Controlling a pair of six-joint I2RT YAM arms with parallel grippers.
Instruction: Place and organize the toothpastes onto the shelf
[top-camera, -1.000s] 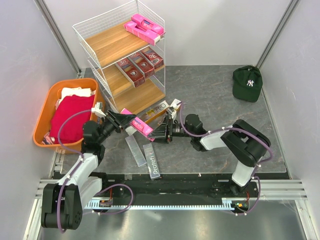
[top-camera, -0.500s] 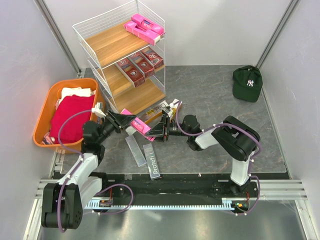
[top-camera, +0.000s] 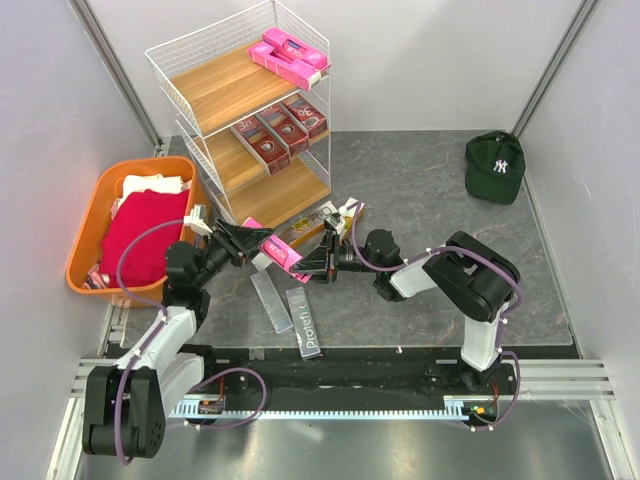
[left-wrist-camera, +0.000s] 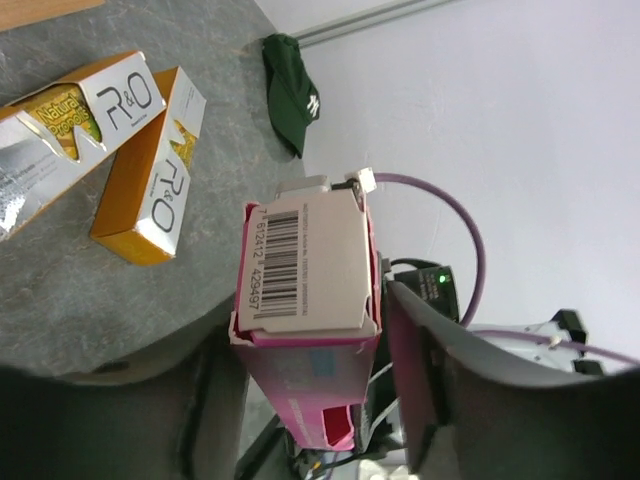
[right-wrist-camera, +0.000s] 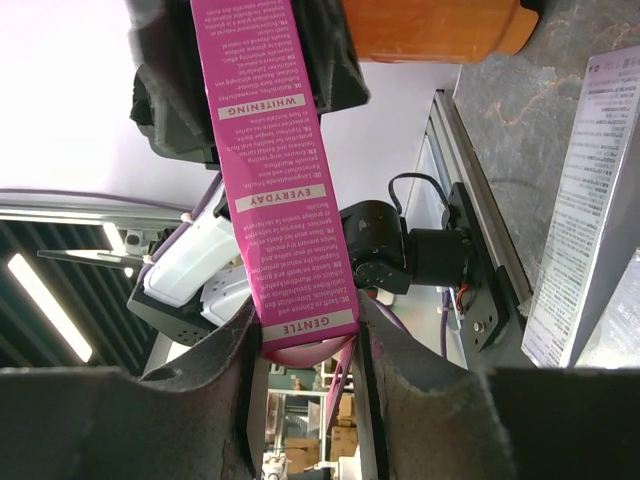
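I will carry the box up and outward with my right gripper next and release it on the bare wood beside the top board's pink toothpastes, because those toothpastes match it.
A hot pink toothpaste box (top-camera: 283, 252) hangs above the table between both grippers. My right gripper (right-wrist-camera: 305, 345) is shut on its near end, both fingers pressed against the box (right-wrist-camera: 270, 170). My left gripper (left-wrist-camera: 315, 350) stands open around the other end (left-wrist-camera: 305, 270), with a gap showing at one finger. The shelf (top-camera: 240, 100) holds pink toothpastes (top-camera: 288, 57) on its top board and dark red ones (top-camera: 280, 128) on the middle board. Gold-white boxes (top-camera: 312, 222) lie by the shelf's foot. Two silver-grey boxes (top-camera: 270, 298) (top-camera: 305, 322) lie on the table near the front.
An orange basket (top-camera: 85, 235) with folded red and white cloths stands left of the shelf. A green cap (top-camera: 494, 166) lies at the back right. The gold boxes (left-wrist-camera: 150, 170) rest just beyond the held box in the left wrist view.
My right gripper moved left onto the pink box's end and shut on it. My left gripper's jaws have widened around the box.
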